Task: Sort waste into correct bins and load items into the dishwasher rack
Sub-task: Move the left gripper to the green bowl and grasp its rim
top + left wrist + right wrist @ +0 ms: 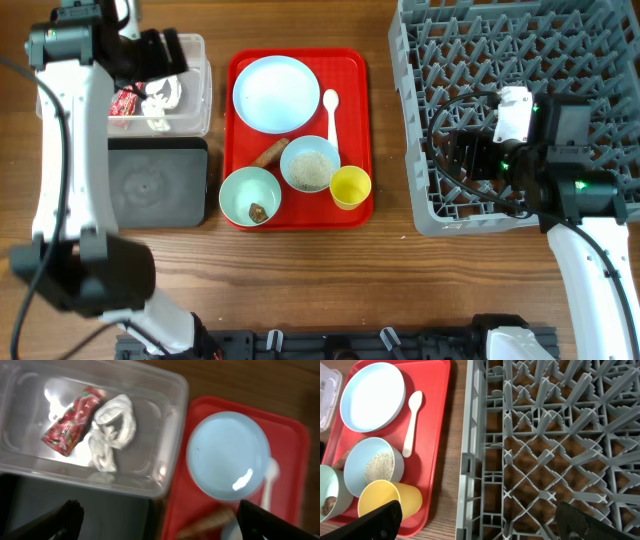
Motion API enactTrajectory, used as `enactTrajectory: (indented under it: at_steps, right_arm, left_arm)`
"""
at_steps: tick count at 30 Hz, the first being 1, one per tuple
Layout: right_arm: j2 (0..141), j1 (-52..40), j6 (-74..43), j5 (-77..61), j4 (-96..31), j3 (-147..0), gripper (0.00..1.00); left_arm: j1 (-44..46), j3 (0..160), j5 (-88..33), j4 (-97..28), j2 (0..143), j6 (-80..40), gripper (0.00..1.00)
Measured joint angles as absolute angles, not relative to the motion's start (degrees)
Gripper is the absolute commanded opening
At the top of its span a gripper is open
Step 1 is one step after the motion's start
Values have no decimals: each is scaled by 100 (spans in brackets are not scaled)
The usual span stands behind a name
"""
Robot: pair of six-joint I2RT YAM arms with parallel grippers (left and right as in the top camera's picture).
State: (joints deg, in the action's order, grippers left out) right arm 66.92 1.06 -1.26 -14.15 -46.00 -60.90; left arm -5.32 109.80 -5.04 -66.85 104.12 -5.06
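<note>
My left gripper is going to move back from the tub (195, 110) next and down onto the mint bowl's rim (277, 185) beside the rice bowl, because the mint bowl has a brown lump in it.
My left gripper (165, 55) hangs open and empty above the clear tub (195, 110), its fingers (70, 516) spread wide. In the tub lie a red streaky strip (70, 422) and a white paper wad (110, 430). On the red tray (298, 218) are a pale blue plate (276, 93), a white spoon (331, 115), an orange-brown stick (270, 152), a pale blue bowl of rice (310, 165), a mint bowl (250, 192) holding a brown lump (258, 211), and a yellow cup (350, 187). My right gripper (482, 522) is open over the left edge of the grey rack (520, 60).
The black tray (155, 185) sits right in front of the clear tub, left of the red tray. A strip of bare wood separates the red tray from the rack. The right arm's cable loops over the rack's near left part.
</note>
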Motion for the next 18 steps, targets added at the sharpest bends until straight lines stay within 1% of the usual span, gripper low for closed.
enactTrajectory:
  at_steps: [2, 5, 9, 12, 18]
  right_arm:
    - [6692, 106, -126, -1415, -4591, -6090, 100]
    - [6692, 106, -126, -1415, -4589, -6090, 100]
    - [6692, 106, -126, -1415, -4587, -6090, 99]
    - [6694, 106, -126, -1415, -4580, -6090, 100]
    - [6694, 106, -126, -1415, -4580, -6090, 100]
  left_arm:
    - [-338, 10980, -598, -7085, 10149, -510, 100]
    - [-110, 10989, -690, -7859, 10027, -847, 100]
    - [62, 10805, -696, -8276, 10049, -1341, 100]
    - [287, 10481, -690, -8309, 10049, -1564, 100]
    - [1105, 9480, -482, -7948, 10027, -1925, 100]
